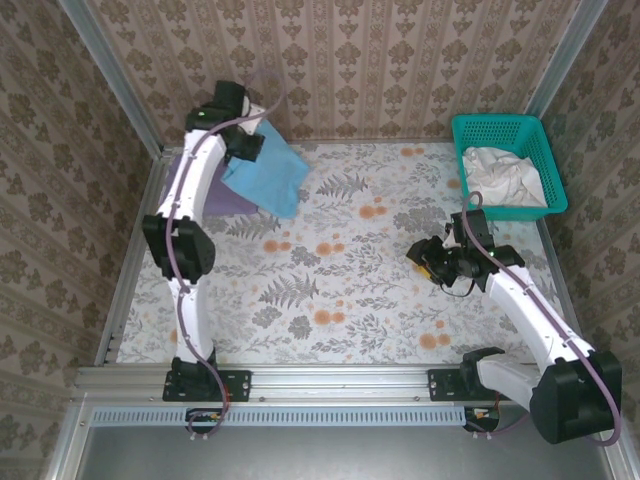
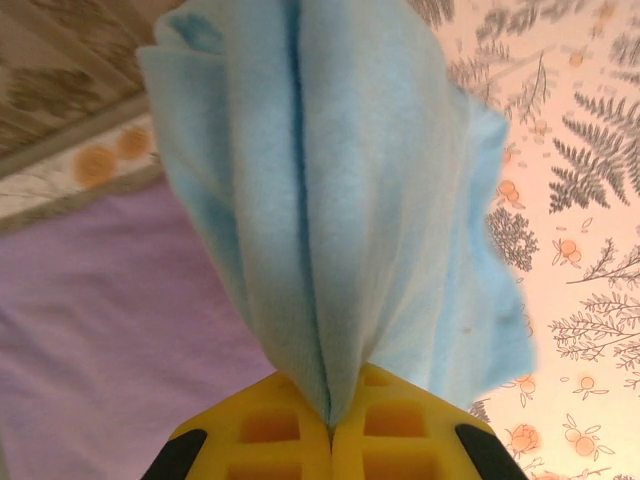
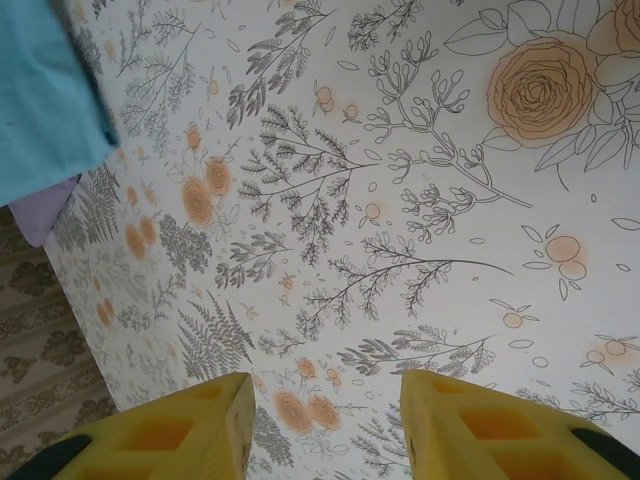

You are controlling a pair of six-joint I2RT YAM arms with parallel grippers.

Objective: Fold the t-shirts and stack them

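Note:
I should next lower my left gripper toward the left, over the lavender t-shirt, and release the edge, as the sky-blue t-shirt (image 1: 266, 176) hangs partly past the lavender one.
My left gripper (image 1: 243, 138) is raised at the far left of the table and is shut on an edge of the sky-blue t-shirt (image 1: 266, 176), which hangs from it in loose folds. In the left wrist view the blue cloth (image 2: 330, 200) is pinched between the yellow jaws of that gripper (image 2: 330, 428). Below it the lavender t-shirt (image 1: 228, 200) lies flat on the table (image 2: 100, 320). My right gripper (image 1: 428, 260) hovers over the right part of the table, open, with nothing between its fingers (image 3: 325, 405). Its camera catches the blue t-shirt (image 3: 45, 90) and a lavender corner (image 3: 45, 215).
A teal mesh basket (image 1: 545, 150) stands at the back right with white cloth (image 1: 500, 175) in it. The floral tablecloth (image 1: 340, 290) covers the table. Patterned walls close off the back and sides.

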